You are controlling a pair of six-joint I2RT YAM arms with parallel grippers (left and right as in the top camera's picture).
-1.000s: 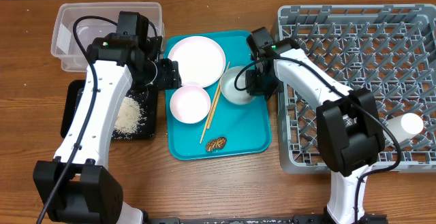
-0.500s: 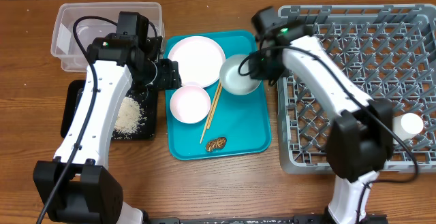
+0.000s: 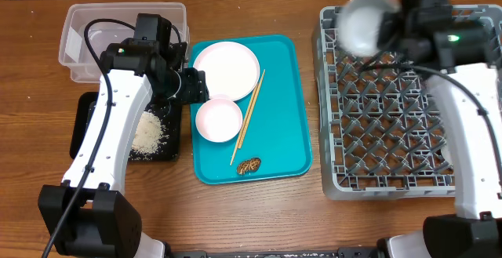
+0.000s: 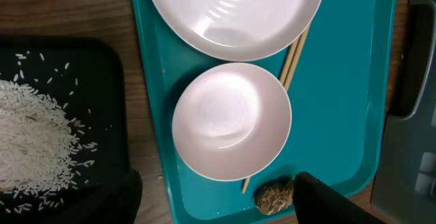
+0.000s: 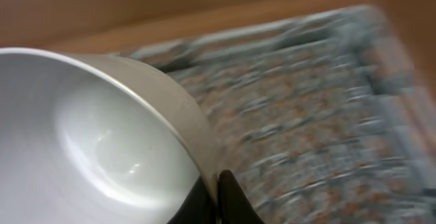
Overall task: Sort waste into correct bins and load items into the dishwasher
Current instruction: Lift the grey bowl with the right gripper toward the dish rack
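The right gripper swings to the right in the overhead view next and lowers the bowl, as the rack's far corner [image 3: 484, 19] [image 5: 364, 37] lies below it there.
My right gripper [image 3: 396, 24] is shut on the rim of a pale green bowl [image 3: 363, 21] and holds it high over the back left corner of the grey dish rack [image 3: 408, 164]; the right wrist view shows the bowl [image 5: 102, 142] pinched between my fingers [image 5: 216, 190], blurred by motion. My left gripper [image 3: 194, 86] is open and empty, hovering over a pink bowl [image 3: 219, 119] on the teal tray [image 3: 286, 117]; the left wrist view shows that bowl [image 4: 231, 120] between the fingers. A pink plate [image 3: 226, 67], chopsticks [image 3: 248, 119] and a brown food scrap [image 3: 249, 165] also lie on the tray.
A clear plastic bin [image 3: 78, 46] stands at the back left. A black tray [image 3: 86, 117] with spilled rice [image 3: 147, 132] lies left of the teal tray. The rack fills the right side of the table.
My right gripper lifted the pale green bowl off the teal tray and carried it up and right, over the rack. The left arm has not moved.
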